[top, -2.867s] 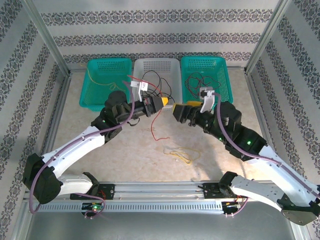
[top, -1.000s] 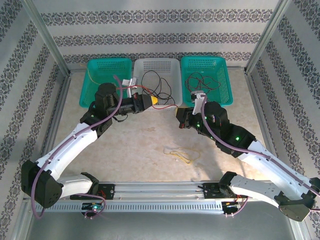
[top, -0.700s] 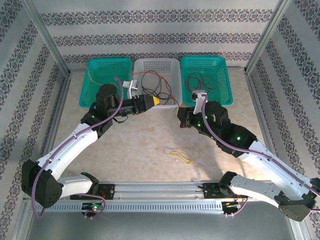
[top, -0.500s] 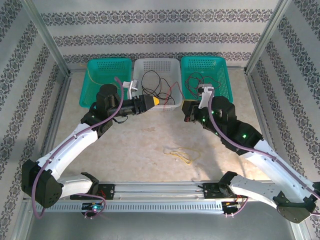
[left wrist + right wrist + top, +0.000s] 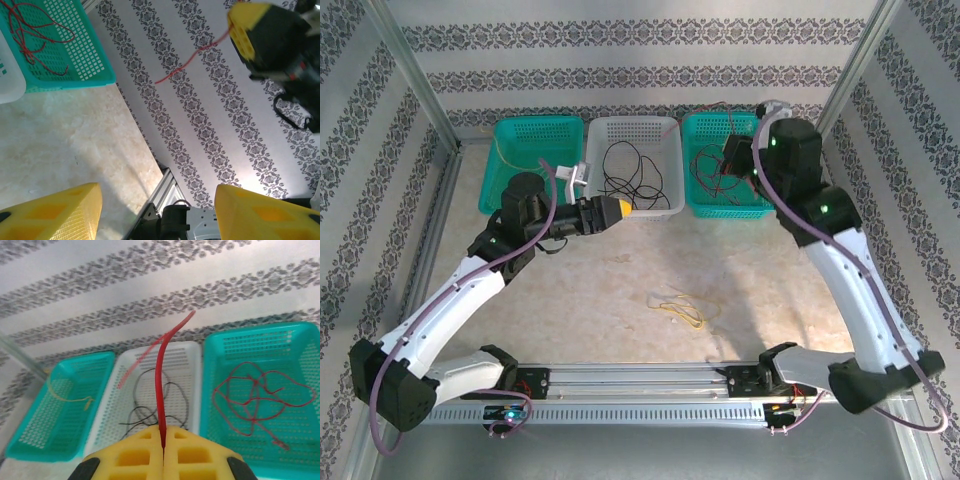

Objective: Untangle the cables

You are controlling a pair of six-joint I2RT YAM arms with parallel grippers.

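Note:
My right gripper is still short of the tangled red cable in the teal basket and will move outward and slightly down to release the thin red cable there, as the colours match.
My right gripper is shut on a thin red cable whose free end sticks out past the fingertips. In the top view the right gripper is raised over the right teal basket. Seen from the left wrist, that red cable dangles from it. My left gripper is open with nothing between its yellow fingers; in the top view the left gripper sits by the white basket's front. Black cables lie in the white basket. A yellow cable lies on the table.
Three baskets stand in a row at the back. The left teal basket holds a yellow cable, and the right teal one holds a tangled red cable. Metal frame posts and patterned walls enclose the table.
The left gripper has opened and let go of the red cable. The right arm has lifted and swung back and right, from mid-table to above the right teal basket, carrying the cable.

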